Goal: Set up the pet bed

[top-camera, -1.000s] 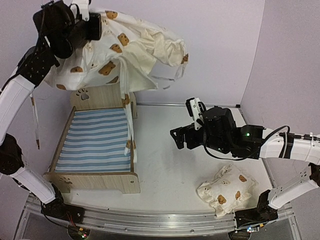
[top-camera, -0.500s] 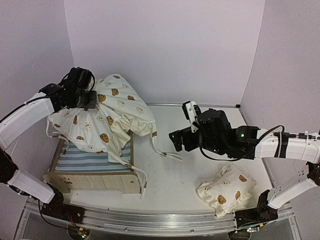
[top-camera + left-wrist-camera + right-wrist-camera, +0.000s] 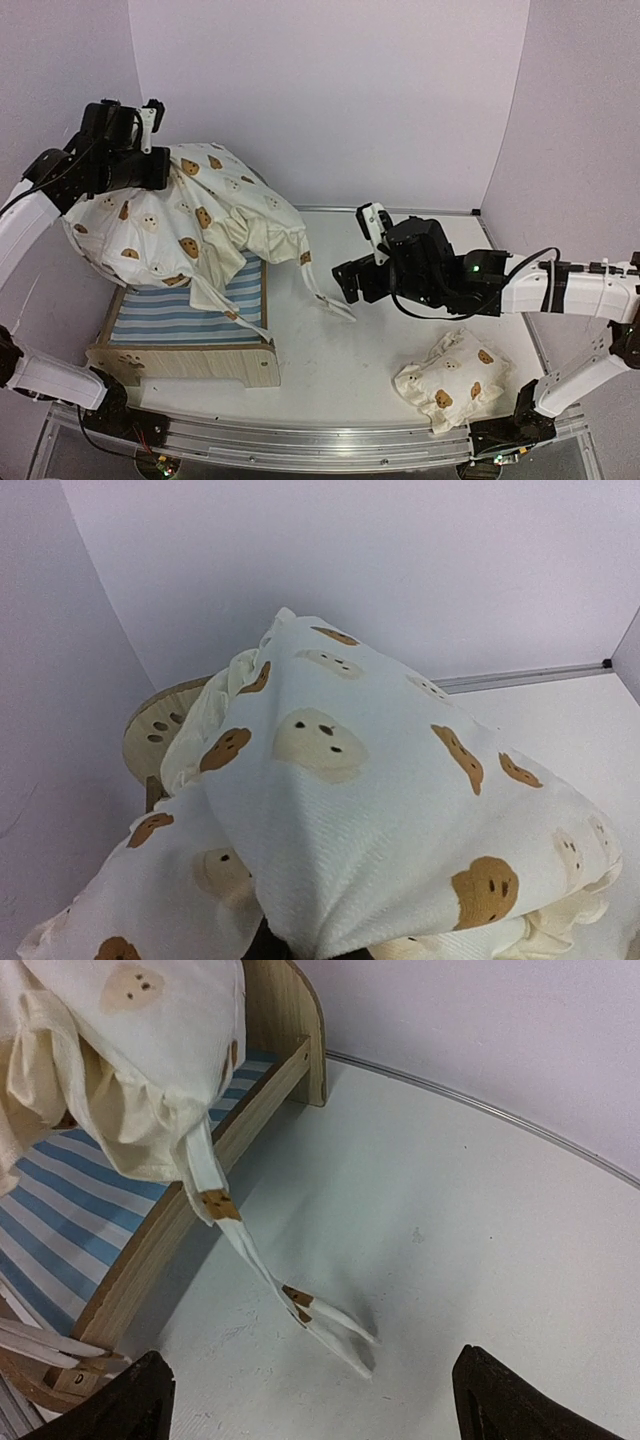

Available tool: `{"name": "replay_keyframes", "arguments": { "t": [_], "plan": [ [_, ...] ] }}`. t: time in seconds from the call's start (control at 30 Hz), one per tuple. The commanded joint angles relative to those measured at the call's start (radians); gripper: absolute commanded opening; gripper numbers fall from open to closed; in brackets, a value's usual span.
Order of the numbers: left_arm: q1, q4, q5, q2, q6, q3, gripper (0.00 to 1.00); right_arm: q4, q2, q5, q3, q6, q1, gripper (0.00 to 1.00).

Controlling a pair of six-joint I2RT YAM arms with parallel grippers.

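Observation:
The raised blanket hides the headboard (image 3: 155, 730), the near stripes are bare. My left gripper should first move back and down over the bed, then open.
The pet bed (image 3: 183, 362) is a light-wood frame with a blue-and-white striped base, at the table's left. My left gripper (image 3: 150, 168) is shut on the large cream bear-print blanket (image 3: 190, 225) and holds it draped over the bed's head end, hiding the headboard from above. In the left wrist view the blanket (image 3: 350, 810) fills the lower part, covers most of the fingers, and the headboard (image 3: 155, 730) peeks out at left. My right gripper (image 3: 345, 285) is open and empty above the table, right of the bed. It (image 3: 315, 1410) hovers over a blanket tie (image 3: 300, 1305) lying beside the bed rail (image 3: 180, 1225).
A small cream bear-print pillow (image 3: 452, 380) lies at the near right of the table. Blanket ties hang over the bed's right side onto the table (image 3: 330, 305). Purple walls close in the back and both sides.
The left arm has brought the blanket down from high above the headboard onto the bed's head end, then drawn it slightly up and left. The right gripper has edged left.

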Motion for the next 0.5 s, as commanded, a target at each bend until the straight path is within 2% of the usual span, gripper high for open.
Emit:
{"name": "replay_keyframes", "arguments": {
  "t": [0.0, 0.07, 0.17, 0.23, 0.37, 0.47],
  "plan": [
    [0.011, -0.036, -0.084, -0.054, -0.103, 0.026, 0.0, 0.029, 0.036, -0.06, 0.082, -0.015, -0.004, 0.98],
    [0.011, -0.1, -0.175, -0.032, -0.25, 0.039, 0.0, 0.029, 0.069, -0.169, 0.125, 0.008, -0.026, 0.98],
    [0.011, -0.181, -0.196, -0.01, -0.487, 0.028, 0.0, 0.039, 0.158, -0.404, 0.217, 0.131, -0.096, 0.98],
    [0.011, -0.207, -0.182, -0.003, -0.575, 0.009, 0.0, 0.08, 0.231, -0.565, 0.277, 0.203, -0.129, 0.98],
    [0.01, -0.332, -0.31, 0.018, -0.751, 0.046, 0.0, 0.141, 0.413, -0.74, 0.427, 0.331, -0.154, 0.97],
    [0.01, -0.34, -0.327, 0.001, -0.845, 0.058, 0.0, 0.181, 0.56, -0.814, 0.57, 0.429, -0.168, 0.95]
  ]
}}
